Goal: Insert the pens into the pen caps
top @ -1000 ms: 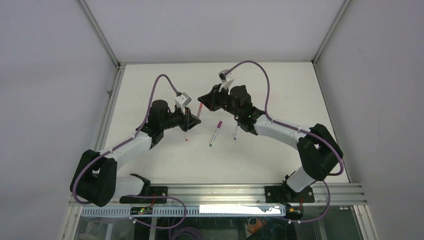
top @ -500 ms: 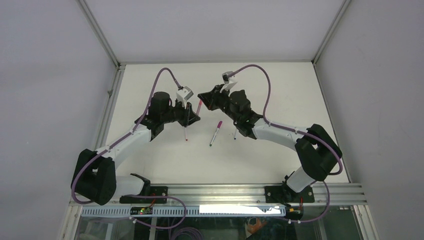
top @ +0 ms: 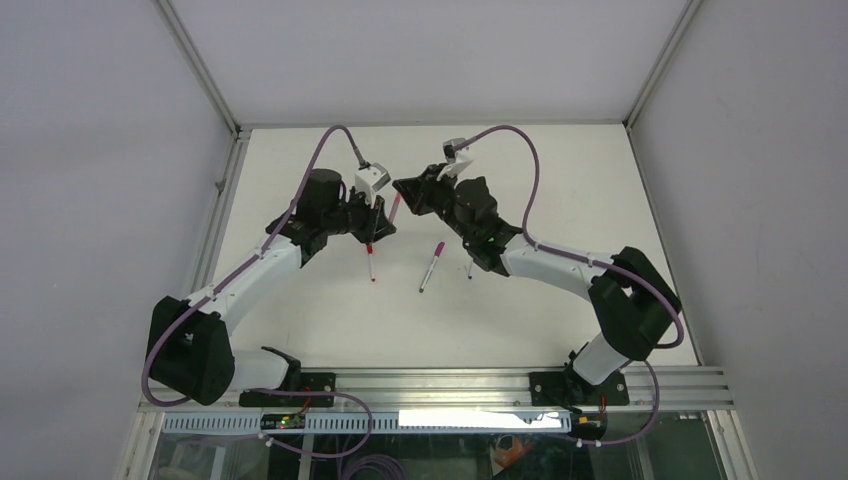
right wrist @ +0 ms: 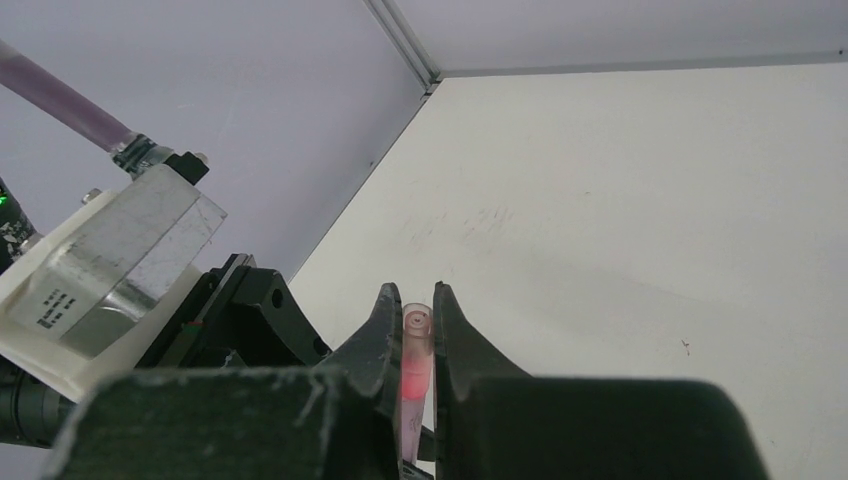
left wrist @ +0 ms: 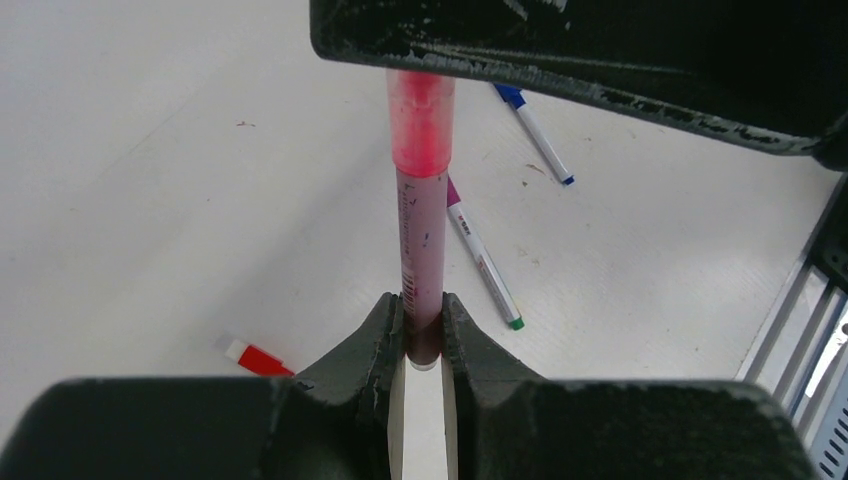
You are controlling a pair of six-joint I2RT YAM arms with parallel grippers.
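The tabletop beside the magenta-capped pen is empty, so next I should move my right gripper down and back toward that pen and let go of the capped pen there.
My left gripper [left wrist: 424,305] is shut on the lower end of a pinkish pen [left wrist: 420,250], which stands upright between the jaws. A pale pink cap [left wrist: 420,125] sits over the pen's upper end. My right gripper [right wrist: 412,300] is shut on that cap [right wrist: 416,345] from above. In the top view the two grippers meet over the table's far middle, the left one [top: 378,225] below the right one [top: 403,192], with the pen [top: 396,208] between them. How deep the pen sits in the cap is hidden.
Three pens lie on the white table [top: 560,180]: one with a red end [top: 371,262], one with a magenta cap [top: 432,266] and one with a blue cap [top: 470,268]. They also show in the left wrist view, the red-ended one [left wrist: 255,357], the magenta one [left wrist: 483,255] and the blue one [left wrist: 538,135].
Both grippers have moved a little toward the far side of the table, keeping the pinkish pen and its cap between them. The pens on the table have not moved.
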